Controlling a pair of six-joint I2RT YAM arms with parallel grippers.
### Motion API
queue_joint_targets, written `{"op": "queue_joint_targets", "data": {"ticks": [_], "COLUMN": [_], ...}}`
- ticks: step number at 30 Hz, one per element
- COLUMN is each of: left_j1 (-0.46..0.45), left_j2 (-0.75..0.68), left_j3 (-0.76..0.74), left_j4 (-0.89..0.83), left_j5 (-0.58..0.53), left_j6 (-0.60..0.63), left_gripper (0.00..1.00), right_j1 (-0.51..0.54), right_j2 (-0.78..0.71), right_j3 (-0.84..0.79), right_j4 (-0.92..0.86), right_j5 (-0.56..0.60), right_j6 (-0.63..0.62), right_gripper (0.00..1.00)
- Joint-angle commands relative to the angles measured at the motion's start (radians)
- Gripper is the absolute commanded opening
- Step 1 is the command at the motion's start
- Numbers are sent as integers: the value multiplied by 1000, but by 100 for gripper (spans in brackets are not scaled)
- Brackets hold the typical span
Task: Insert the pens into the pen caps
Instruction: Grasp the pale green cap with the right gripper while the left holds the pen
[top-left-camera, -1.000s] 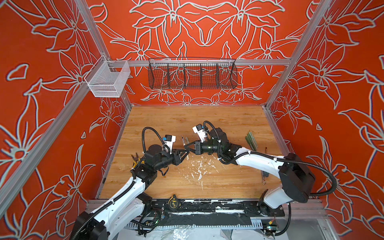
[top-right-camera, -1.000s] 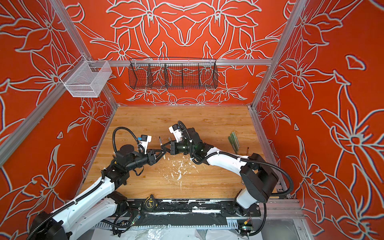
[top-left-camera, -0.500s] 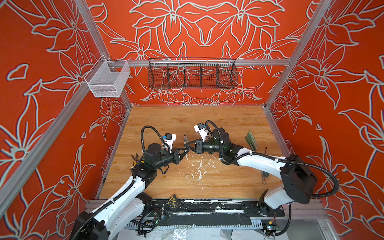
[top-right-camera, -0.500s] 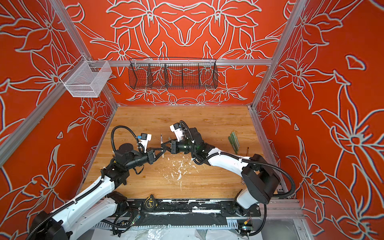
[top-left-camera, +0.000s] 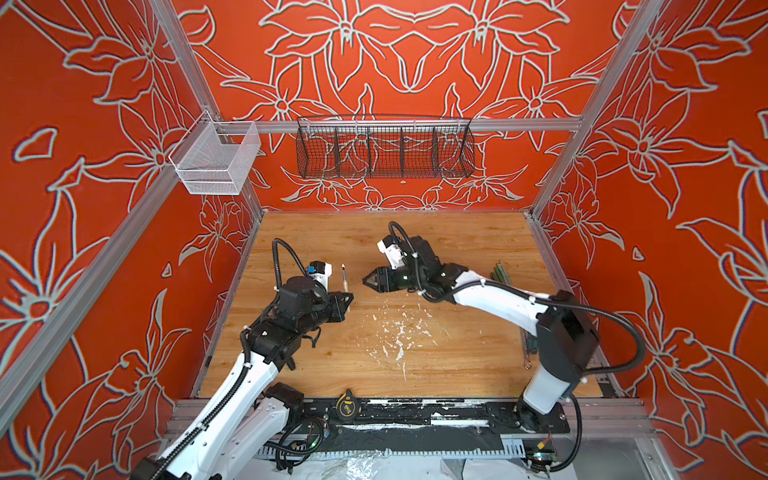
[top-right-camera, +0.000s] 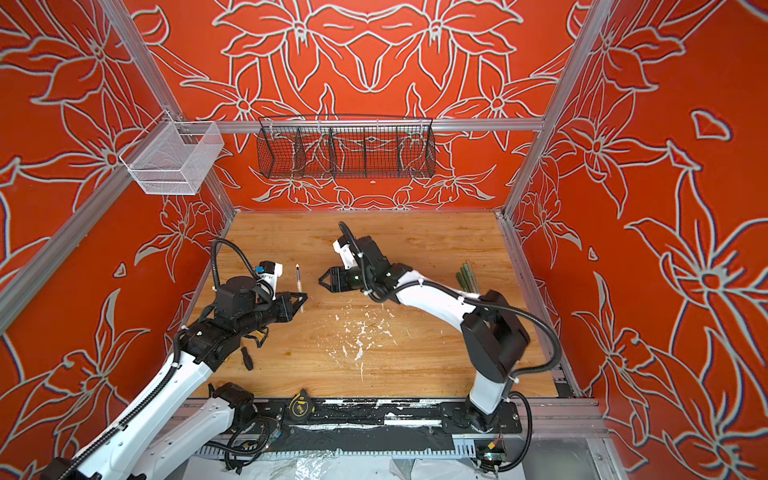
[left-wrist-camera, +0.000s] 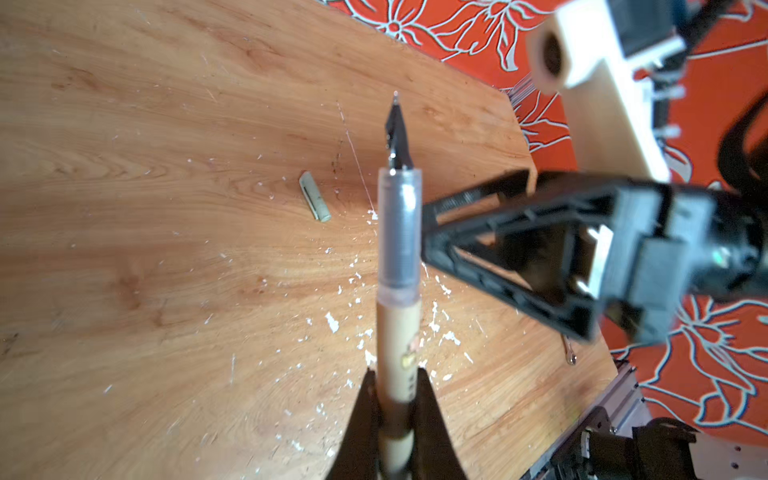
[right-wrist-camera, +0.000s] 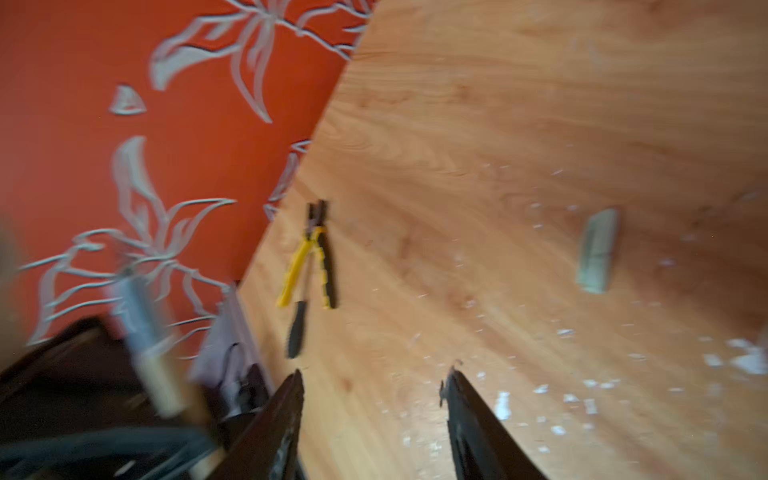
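Observation:
My right gripper should tip its fingers downward and lower them around the pale green pen cap (right-wrist-camera: 598, 251), because the cap lies flat on the table below the open gripper.
A pen (left-wrist-camera: 398, 266) with a tan barrel, clear grip and dark nib stands upright, with my left gripper (left-wrist-camera: 392, 374) shut on its barrel. Both top views show this pen (top-left-camera: 344, 279) (top-right-camera: 298, 281) rising from the left gripper (top-left-camera: 348, 297) (top-right-camera: 303, 297). My right gripper (top-left-camera: 365, 281) (top-right-camera: 322, 280) (right-wrist-camera: 372, 376) hangs open and empty just right of the pen, apart from it. A pale green pen cap (left-wrist-camera: 314, 201) (right-wrist-camera: 598, 251) lies flat on the table. A bundle of green pens (top-left-camera: 500, 274) (top-right-camera: 468, 276) lies at the table's right side.
Yellow-handled pliers (right-wrist-camera: 311, 257) lie near the left wall, under my left arm. White paint flecks (top-left-camera: 399, 332) dot the middle of the wooden table (top-left-camera: 457, 365). A tape measure (top-left-camera: 345, 402) sits at the front rail. Wire baskets (top-left-camera: 384, 151) hang on the back wall.
The two grippers met at the pen; the left one shut on it. The right gripper opened and let go, and the left one drew away to the left with the pen.

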Motion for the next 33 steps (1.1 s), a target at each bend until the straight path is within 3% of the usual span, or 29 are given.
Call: {"op": "queue_joint_targets", "data": {"ticks": [1, 7, 14, 22, 33], "left_j1": [9, 9, 10, 10, 11], "left_j2": [-46, -136, -199, -189, -179], "left_j3": [38, 46, 28, 22, 17], "left_j4": [-163, -225, -205, -188, -180], "left_j5": [-3, 17, 46, 63, 71], "left_j6": [39, 53, 56, 60, 54], "left_gripper": [0, 0, 0, 0, 0], "right_j1": [-6, -6, -19, -39, -56], "right_j2": [166, 454, 645, 742, 811], "right_j3": [215, 585, 836, 934, 1025], "right_j4": [-432, -698, -817, -833, -841], "right_j5": [199, 335, 354, 311, 246], "right_j6": [-148, -217, -231, -241, -245], "right_gripper": [57, 58, 59, 56, 35]}}
